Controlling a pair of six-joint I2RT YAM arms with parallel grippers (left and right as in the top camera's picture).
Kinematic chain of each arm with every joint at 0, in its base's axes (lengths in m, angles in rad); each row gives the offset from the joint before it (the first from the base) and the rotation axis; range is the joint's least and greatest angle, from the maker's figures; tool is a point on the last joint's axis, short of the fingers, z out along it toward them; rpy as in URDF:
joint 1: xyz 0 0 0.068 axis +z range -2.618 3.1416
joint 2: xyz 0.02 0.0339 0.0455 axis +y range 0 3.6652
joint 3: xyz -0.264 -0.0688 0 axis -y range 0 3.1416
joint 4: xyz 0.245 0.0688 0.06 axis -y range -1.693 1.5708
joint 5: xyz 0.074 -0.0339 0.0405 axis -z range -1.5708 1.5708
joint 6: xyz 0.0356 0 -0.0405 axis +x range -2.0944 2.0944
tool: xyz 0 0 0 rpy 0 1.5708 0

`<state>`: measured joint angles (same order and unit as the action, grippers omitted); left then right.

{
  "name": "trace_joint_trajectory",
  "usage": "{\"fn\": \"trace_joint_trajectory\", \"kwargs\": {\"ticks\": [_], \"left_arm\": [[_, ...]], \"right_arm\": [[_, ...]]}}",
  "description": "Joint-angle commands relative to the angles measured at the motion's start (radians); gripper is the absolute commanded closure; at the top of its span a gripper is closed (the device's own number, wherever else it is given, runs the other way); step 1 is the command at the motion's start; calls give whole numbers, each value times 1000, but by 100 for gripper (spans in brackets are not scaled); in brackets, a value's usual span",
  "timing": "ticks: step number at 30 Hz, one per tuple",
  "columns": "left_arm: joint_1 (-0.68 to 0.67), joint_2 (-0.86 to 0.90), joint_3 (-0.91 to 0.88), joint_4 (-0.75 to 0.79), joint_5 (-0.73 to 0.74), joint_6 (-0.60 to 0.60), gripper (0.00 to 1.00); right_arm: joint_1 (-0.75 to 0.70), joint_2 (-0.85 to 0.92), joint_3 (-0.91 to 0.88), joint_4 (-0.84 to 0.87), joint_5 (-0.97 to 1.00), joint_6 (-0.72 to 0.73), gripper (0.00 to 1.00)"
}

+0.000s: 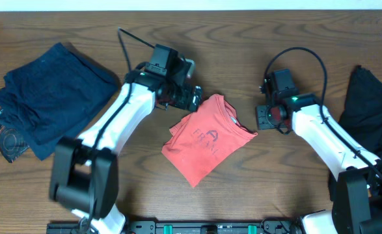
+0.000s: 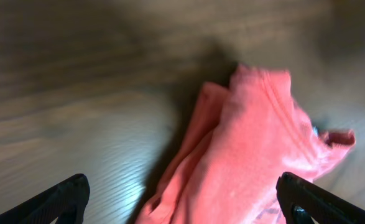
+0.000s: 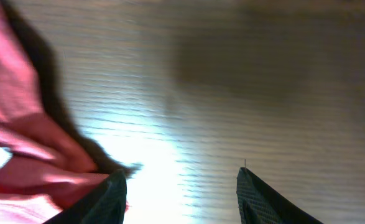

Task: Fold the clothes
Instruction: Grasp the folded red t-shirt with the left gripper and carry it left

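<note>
The robot's left gripper should go down toward the right in the overhead view onto the upper fold of the red T-shirt, because the cloth shows between its open fingers.
A folded red T-shirt [image 1: 207, 138] lies in the middle of the table, its print facing up. It also shows in the left wrist view [image 2: 250, 155] and at the left edge of the right wrist view [image 3: 20, 155]. My left gripper [image 1: 189, 99] hovers over the shirt's upper left corner, open and empty [image 2: 182, 205]. My right gripper [image 1: 263, 117] is open and empty just right of the shirt's collar [image 3: 179, 196], over bare wood.
A pile of folded dark blue clothes [image 1: 44, 97] lies at the far left. A crumpled black garment [image 1: 373, 107] lies at the right edge. The table is brown wood [image 1: 243, 39].
</note>
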<state>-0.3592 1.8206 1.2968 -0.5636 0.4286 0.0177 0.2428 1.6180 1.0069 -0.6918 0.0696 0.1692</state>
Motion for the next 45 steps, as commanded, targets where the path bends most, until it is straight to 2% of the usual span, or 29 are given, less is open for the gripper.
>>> {"fn": "trace_joint_trajectory", "kwargs": {"ticks": [1, 8, 10, 12, 14, 15, 16, 17, 24, 28, 31, 34, 40, 45], "left_arm": [[0, 83, 3, 10, 140, 87, 3], [-25, 247, 3, 63, 219, 87, 3], [-38, 282, 3, 65, 219, 87, 9], [-53, 301, 3, 64, 219, 87, 22], [-66, 305, 3, 65, 219, 87, 53], [-72, 304, 3, 65, 219, 87, 73], [-78, 304, 3, 65, 219, 86, 85], [-83, 304, 3, 63, 219, 79, 93], [-53, 259, 14, 42, 199, 75, 94], [38, 145, 58, 42, 46, 8, 94], [135, 27, 92, 45, -108, -60, 94], [247, -87, 106, 74, -188, -109, 94], [500, -254, 106, 185, -213, -174, 94], [685, -287, 106, 252, -213, -200, 94]], "right_arm": [[-29, -23, 14, -14, 12, 21, 44], [-43, -23, 14, -37, 12, 21, 44], [-43, -23, 14, -42, 12, 21, 44], [-43, -23, 14, -50, 13, 21, 45], [-44, -23, 14, -53, 13, 21, 45], [-44, -23, 14, -53, 13, 21, 45], [-44, -23, 14, -53, 13, 21, 44], [-44, -23, 14, -53, 13, 21, 44], [-44, -25, 14, -61, 13, 21, 45], [-47, -32, 14, -66, 13, 21, 45], [-49, -48, 14, -76, 33, 21, 45], [-49, -72, 14, -93, 63, 21, 44], [-50, -112, 14, -102, 80, 21, 44], [-50, -124, 14, -109, 81, 21, 44]]}}
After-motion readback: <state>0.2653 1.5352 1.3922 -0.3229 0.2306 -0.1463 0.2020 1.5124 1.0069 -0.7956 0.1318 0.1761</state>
